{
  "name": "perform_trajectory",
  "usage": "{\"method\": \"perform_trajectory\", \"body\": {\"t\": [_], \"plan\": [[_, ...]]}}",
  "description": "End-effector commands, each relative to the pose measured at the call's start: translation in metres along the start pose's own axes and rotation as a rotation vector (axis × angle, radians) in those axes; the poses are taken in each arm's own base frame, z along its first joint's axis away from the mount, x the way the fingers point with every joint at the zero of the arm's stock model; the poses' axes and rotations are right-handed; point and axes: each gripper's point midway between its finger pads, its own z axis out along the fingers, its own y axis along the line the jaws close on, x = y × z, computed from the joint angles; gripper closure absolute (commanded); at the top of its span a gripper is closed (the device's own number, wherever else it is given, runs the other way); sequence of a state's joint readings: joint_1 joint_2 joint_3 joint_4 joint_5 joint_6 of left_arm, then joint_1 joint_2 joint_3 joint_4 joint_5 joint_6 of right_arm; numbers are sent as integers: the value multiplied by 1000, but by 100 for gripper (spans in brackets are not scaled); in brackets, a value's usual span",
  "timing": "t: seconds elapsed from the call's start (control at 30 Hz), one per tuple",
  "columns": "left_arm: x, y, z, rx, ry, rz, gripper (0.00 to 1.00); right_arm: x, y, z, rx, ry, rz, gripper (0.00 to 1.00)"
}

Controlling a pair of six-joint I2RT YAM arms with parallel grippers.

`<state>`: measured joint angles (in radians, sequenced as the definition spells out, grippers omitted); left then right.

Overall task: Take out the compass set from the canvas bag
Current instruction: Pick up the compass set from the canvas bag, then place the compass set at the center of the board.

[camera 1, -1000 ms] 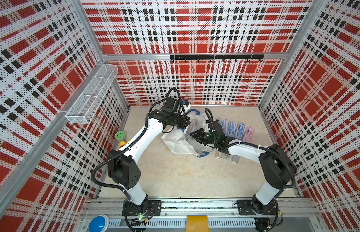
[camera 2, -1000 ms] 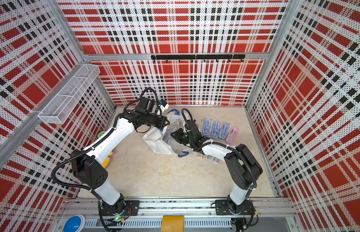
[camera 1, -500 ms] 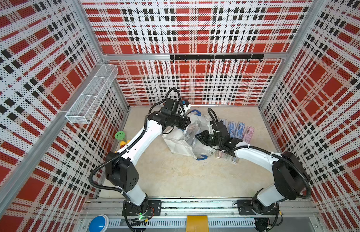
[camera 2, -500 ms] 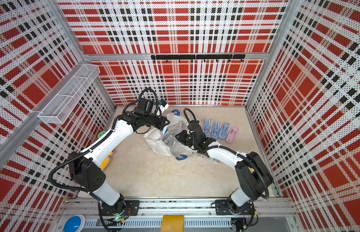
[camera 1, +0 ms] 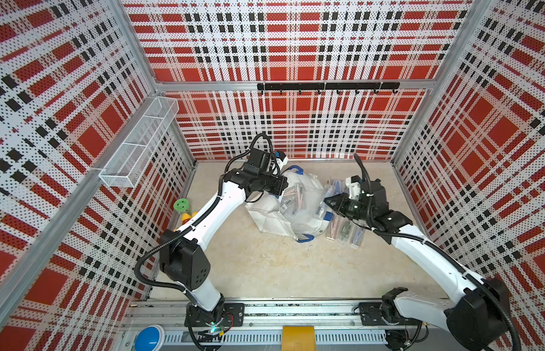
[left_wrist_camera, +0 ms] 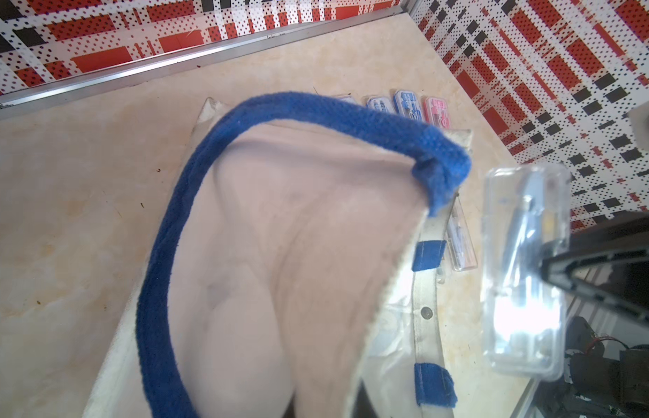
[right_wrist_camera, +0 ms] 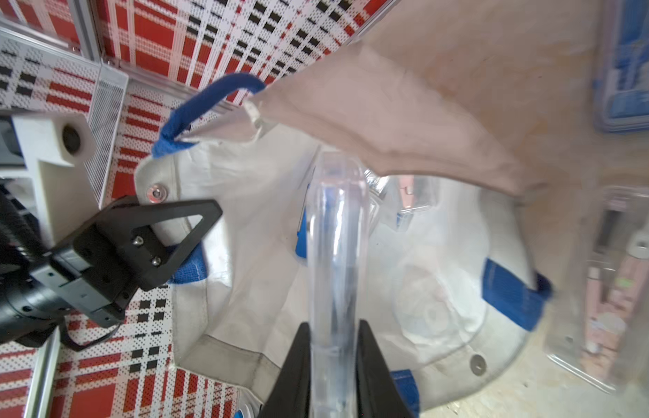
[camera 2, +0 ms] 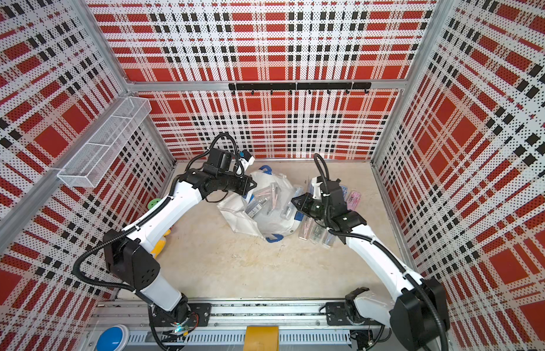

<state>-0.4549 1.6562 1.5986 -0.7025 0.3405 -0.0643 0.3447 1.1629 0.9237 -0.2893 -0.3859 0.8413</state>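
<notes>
My right gripper is still above the open bag. It will move right and down next, away from the bag (camera 1: 272, 217), to let go of the set past the near row's last case.
The white canvas bag (camera 1: 272, 217) (camera 2: 245, 220) with blue handles lies on the floor, its mouth facing right. My left gripper (camera 1: 285, 185) (camera 2: 253, 184) is shut on the bag's rim, by a blue patch, and holds the mouth up; in the right wrist view this left gripper (right_wrist_camera: 203, 217) pinches the fabric. My right gripper (camera 1: 326, 202) (right_wrist_camera: 334, 329) is shut on a clear compass set (right_wrist_camera: 337, 253) (left_wrist_camera: 522, 275), held edge-on just outside the bag's mouth. Several more cases (camera 1: 292, 197) still lie inside the bag.
Several flat cases (camera 1: 345, 232) lie on the floor right of the bag, and another row (camera 2: 353, 199) lies behind my right wrist. A wire basket (camera 1: 140, 142) hangs on the left wall. A green and yellow toy (camera 1: 182, 206) sits by that wall.
My right arm has drawn back to the right, bringing the clear case out of the bag's mouth. My left gripper has kept its hold on the bag's rim.
</notes>
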Motion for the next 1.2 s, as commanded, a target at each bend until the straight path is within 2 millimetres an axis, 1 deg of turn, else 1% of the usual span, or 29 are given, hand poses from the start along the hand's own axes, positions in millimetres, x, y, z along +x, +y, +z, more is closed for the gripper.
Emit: {"method": "perform_trajectory", "body": {"t": [0.0, 0.07, 0.2, 0.3, 0.43, 0.57, 0.67, 0.8, 0.93, 1.17], "plan": [[-23, -7, -15, 11, -96, 24, 100, 6, -34, -26, 81, 73, -23, 86], [-23, -7, -16, 13, -98, 22, 100, 1, -64, -41, 145, 83, 7, 86], [-23, -9, -17, 22, -100, 22, 100, -2, -124, -62, 251, 97, 81, 87], [-23, -10, -19, 28, -104, 22, 100, 0, -164, -68, 320, 119, 122, 87], [-24, -12, -20, 38, -111, 21, 100, 1, -199, -66, 389, 161, 146, 86], [-24, -14, -22, 47, -114, 18, 100, 1, -222, -62, 414, 194, 180, 86], [-23, -15, -22, 50, -116, 16, 100, 3, -235, -63, 446, 216, 183, 87], [-21, -15, -22, 55, -116, 13, 100, 0, -243, -67, 464, 209, 201, 86], [-22, -16, -23, 57, -119, 9, 100, -1, -255, -71, 525, 223, 203, 86], [-23, -15, -20, 61, -120, -2, 100, 1, -268, -62, 536, 261, 204, 84]]}}
